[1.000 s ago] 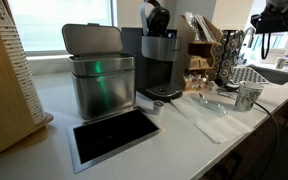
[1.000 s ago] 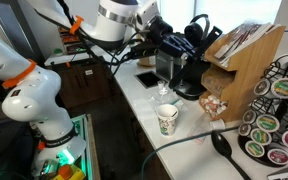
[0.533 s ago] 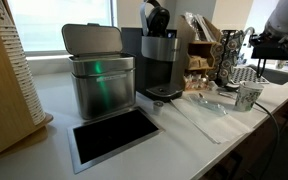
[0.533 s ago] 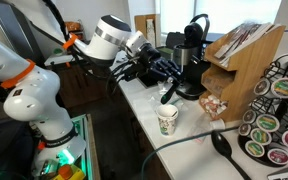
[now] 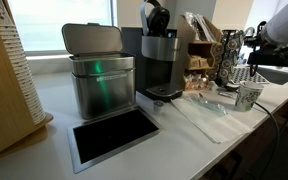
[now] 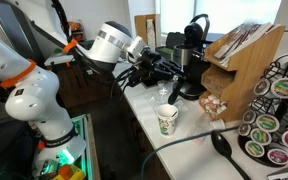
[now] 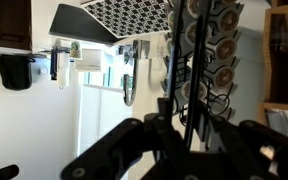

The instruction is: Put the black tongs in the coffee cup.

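Note:
My gripper moves over the coffee cup next and lowers the black tongs down into its open top (image 6: 167, 110). The cup stands upright on the counter below.
The coffee cup (image 6: 167, 120), small, pale and speckled, stands upright on the white counter; it also shows in an exterior view (image 5: 249, 96) near the counter's end. My gripper (image 6: 160, 70) hangs above the counter, up and to one side of the cup, beside the coffee machine (image 6: 190, 58). In the wrist view my gripper (image 7: 179, 128) is shut on a thin black shaft, the black tongs (image 7: 191, 80), which runs up between the dark fingers (image 7: 124, 140). In an exterior view my gripper (image 5: 252, 45) shows dark at the far end.
A steel bin (image 5: 99, 75) and a dark inset panel (image 5: 114, 135) sit on the counter. A wooden box (image 6: 239, 62), a pod rack (image 6: 274, 120), a black spoon (image 6: 222, 144) and a cable lie beyond the cup. Clear plastic pieces (image 5: 209, 104) lie by the cup.
My gripper has come down from beside the coffee machine's top and drawn back towards the counter's edge, still holding the black tongs. The cup has not moved.

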`<state>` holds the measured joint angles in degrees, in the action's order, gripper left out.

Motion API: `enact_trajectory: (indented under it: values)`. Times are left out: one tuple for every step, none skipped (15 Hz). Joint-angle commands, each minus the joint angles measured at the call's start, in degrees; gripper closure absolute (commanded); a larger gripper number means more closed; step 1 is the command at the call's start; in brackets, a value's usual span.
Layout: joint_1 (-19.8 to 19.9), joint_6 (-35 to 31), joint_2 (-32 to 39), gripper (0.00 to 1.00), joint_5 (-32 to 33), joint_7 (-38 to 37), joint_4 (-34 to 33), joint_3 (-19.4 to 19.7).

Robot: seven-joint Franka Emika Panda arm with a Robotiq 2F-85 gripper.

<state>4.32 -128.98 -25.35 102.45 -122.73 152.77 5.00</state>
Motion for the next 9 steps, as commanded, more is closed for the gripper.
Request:
enact_trajectory:
  values:
    - [-1.18,1.03,0.99,0.93,4.26,-4.02,2.30,2.01]
    - [-1.14,1.23,1.22,0.93,4.65,-4.39,2.53,2.35]
    - [-1.11,1.28,0.93,0.93,4.77,-4.38,3.15,2.68]
    - [-1.18,1.27,0.88,0.93,5.03,-4.75,3.50,2.90]
    - [-1.31,1.18,1.01,0.93,5.20,-4.95,3.88,3.07]
    - [-1.48,0.95,1.49,0.93,5.24,-5.02,4.08,3.20]
    - [-1.72,0.78,1.94,0.93,5.52,-5.27,4.15,3.16]
    - [-2.08,0.45,2.49,0.93,5.49,-5.26,4.40,3.06]
    - [-2.40,0.30,2.98,0.93,5.74,-5.42,4.59,2.97]
